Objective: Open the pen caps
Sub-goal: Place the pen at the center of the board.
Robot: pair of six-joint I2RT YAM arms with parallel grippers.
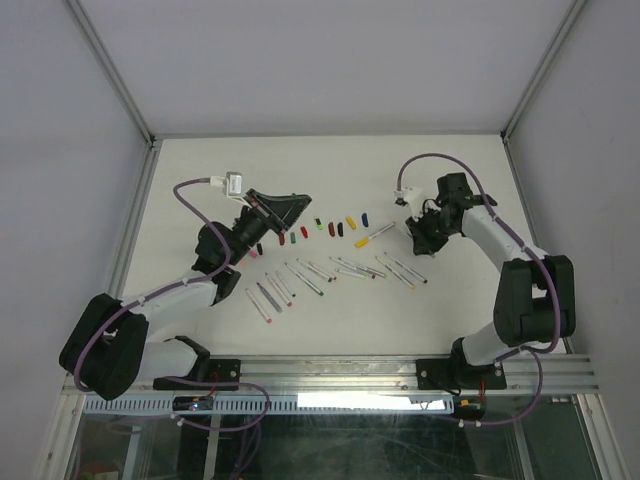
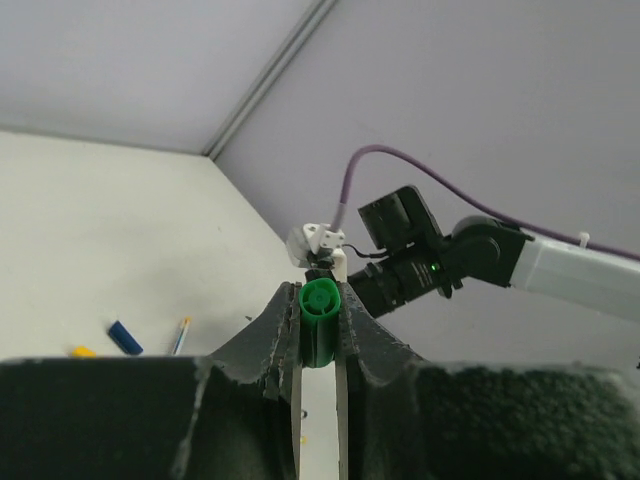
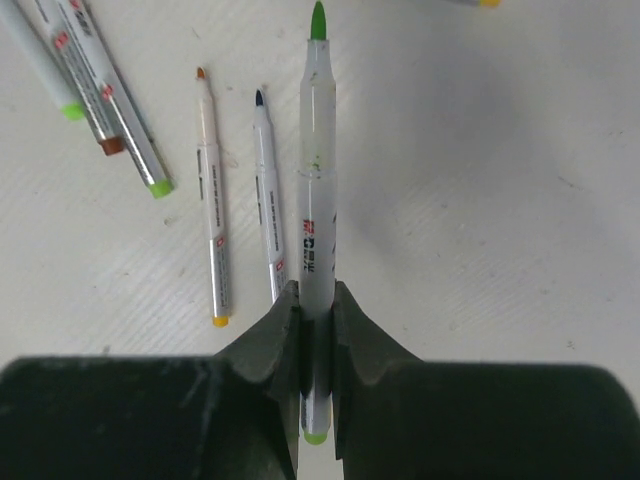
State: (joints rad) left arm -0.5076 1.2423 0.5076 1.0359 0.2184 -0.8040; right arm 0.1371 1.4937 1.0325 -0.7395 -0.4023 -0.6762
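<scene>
The green tip of the white pen is bare, so I need to move my right gripper down to the bare tabletop (image 1: 412,258) (image 3: 346,205) beside the dark-tipped pen and release the white pen there.
My left gripper (image 2: 320,295) is shut on a green pen cap (image 2: 321,322), held end-on between the fingers and raised above the table. In the top view the left gripper (image 1: 292,208) hangs over the left end of a row of loose pen caps (image 1: 350,221), among them red, yellow and blue (image 1: 364,218). My right gripper (image 3: 317,295) is shut on a white pen (image 3: 318,200) whose bare green tip (image 3: 318,20) points away over the table. In the top view the right gripper (image 1: 416,242) sits right of the caps; its pen is hidden there.
Several uncapped pens (image 1: 300,280) lie in a loose row on the white table (image 1: 200,170) in front of the caps. One pen (image 1: 375,235) lies near the blue cap. Two pens (image 3: 210,200) lie just left of the held one. Enclosure walls stand on three sides.
</scene>
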